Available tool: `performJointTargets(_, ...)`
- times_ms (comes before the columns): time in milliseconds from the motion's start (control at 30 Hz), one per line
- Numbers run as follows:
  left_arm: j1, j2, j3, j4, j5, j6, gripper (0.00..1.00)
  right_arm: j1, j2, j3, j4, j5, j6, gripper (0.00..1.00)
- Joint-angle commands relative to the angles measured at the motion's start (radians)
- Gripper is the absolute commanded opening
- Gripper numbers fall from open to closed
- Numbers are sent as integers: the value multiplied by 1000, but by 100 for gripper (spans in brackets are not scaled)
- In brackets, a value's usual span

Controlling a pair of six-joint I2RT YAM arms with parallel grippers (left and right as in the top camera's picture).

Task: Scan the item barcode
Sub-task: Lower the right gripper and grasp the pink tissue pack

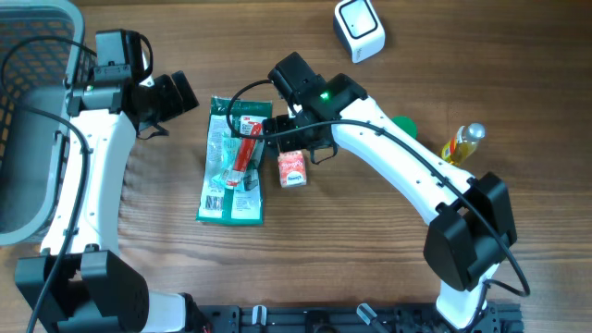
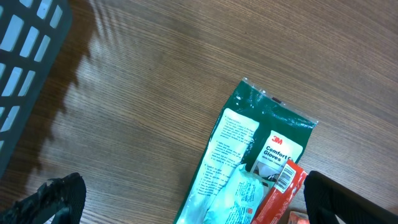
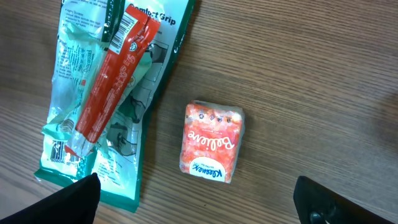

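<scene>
My right gripper lowers its open fingers over the tissue pack's edge away from the glove package [image 1: 231, 176] next. Bare tabletop on that side leaves finger room.
A green glove package [image 1: 231, 176] lies flat on the wooden table, with a red stick packet [image 1: 248, 148] on top of it. The red packet's barcode [image 2: 285, 175] faces up. A small orange tissue pack [image 1: 292, 168] lies just right of the package. The white barcode scanner [image 1: 359, 28] stands at the far edge. My right gripper [image 1: 302, 143] hovers open above the tissue pack [image 3: 211, 142], its jaws wide on either side and touching nothing. My left gripper [image 1: 185, 97] is open to the left of the glove package [image 2: 249, 149] and holds nothing.
A grey basket [image 1: 28, 120] fills the left edge of the table. A yellow bottle [image 1: 462, 143] and a green object [image 1: 404, 125] sit at the right, beside the right arm.
</scene>
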Motion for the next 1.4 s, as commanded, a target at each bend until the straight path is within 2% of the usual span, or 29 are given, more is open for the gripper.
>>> performJointTargets(0,3,-9,11,2,8,1,100,-2,-2,-11,-19,13,9,81)
performJointTargets(33,3,-9,11,2,8,1,100,-2,-2,-11,-26,13,8,73)
performJointTargets(67,3,-9,11,2,8,1,100,-2,-2,-11,-33,14,9,69)
performJointTargets(300,3,-9,11,2,8,1,100,0,-2,-11,-74,13,9,57)
performJointTargets(433,3,-9,11,2,8,1,100,2,-2,-42,-52,13,31,56)
performJointTargets(600,3,-9,11,2,8,1,100,2,-2,-162,59,8,63,55)
performJointTargets(800,3,-9,11,2,8,1,100,2,-2,-314,221,-2,98,47)
performJointTargets(967,3,-9,11,2,8,1,100,2,-2,-356,295,-2,132,40)
performJointTargets(1167,3,-9,11,2,8,1,100,2,-2,-357,300,-10,133,39)
performJointTargets(1367,3,-9,11,2,8,1,100,2,-2,-357,317,-10,133,43)
